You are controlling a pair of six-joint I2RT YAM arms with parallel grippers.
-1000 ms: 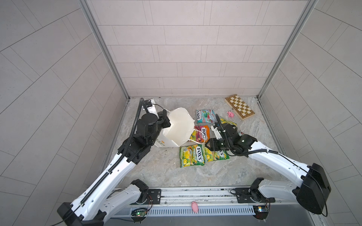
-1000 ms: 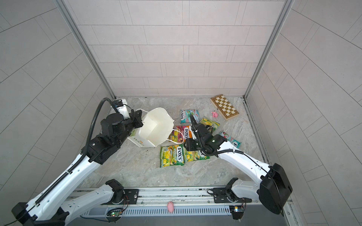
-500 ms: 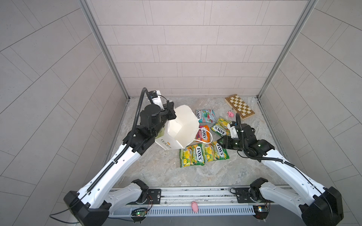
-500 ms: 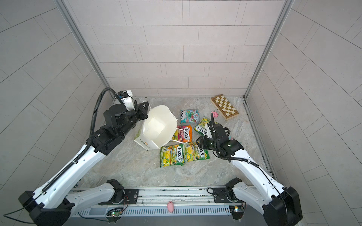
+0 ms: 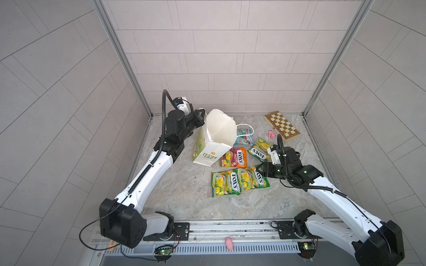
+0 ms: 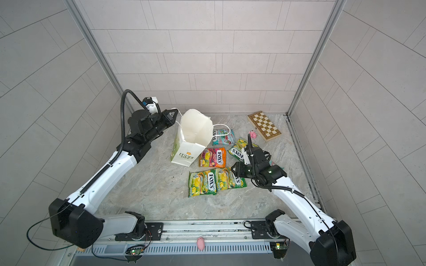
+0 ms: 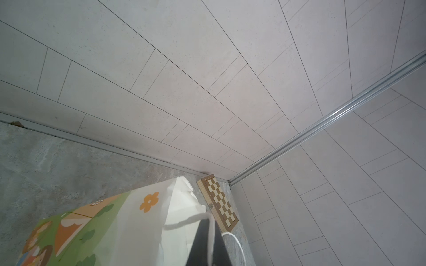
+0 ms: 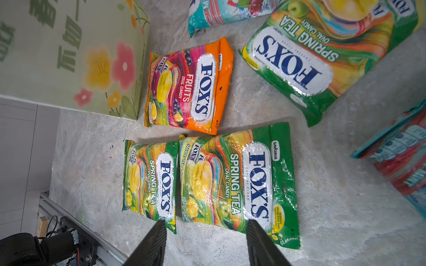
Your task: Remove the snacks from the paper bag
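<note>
The robot's left gripper next has to move toward the nearer side wall over the bare floor beside the tilted bag, pull the bag upright and let go. The snacks are already outside.
The white paper bag stands tilted on the floor with its mouth open upward, and only white paper shows inside. My left gripper is shut on the bag's white cord handle at the left rim. The snacks lie outside the bag. Two yellow-green packets lie side by side. An orange-pink one, a teal one and another yellow-green one lie behind them. A teal-and-red packet lies beside my right arm. My right gripper is open, low over the floor at the edge of the yellow-green pair.
A wooden chessboard lies in the back right corner with a small pink toy beside it. Another pink toy sits on the front rail. Tiled walls close in the left, back and right sides.
My left gripper has lifted the bag by its handle and drawn it back, so it stands more upright. My right gripper has drawn back to the right, away from the orange-pink packet.
</note>
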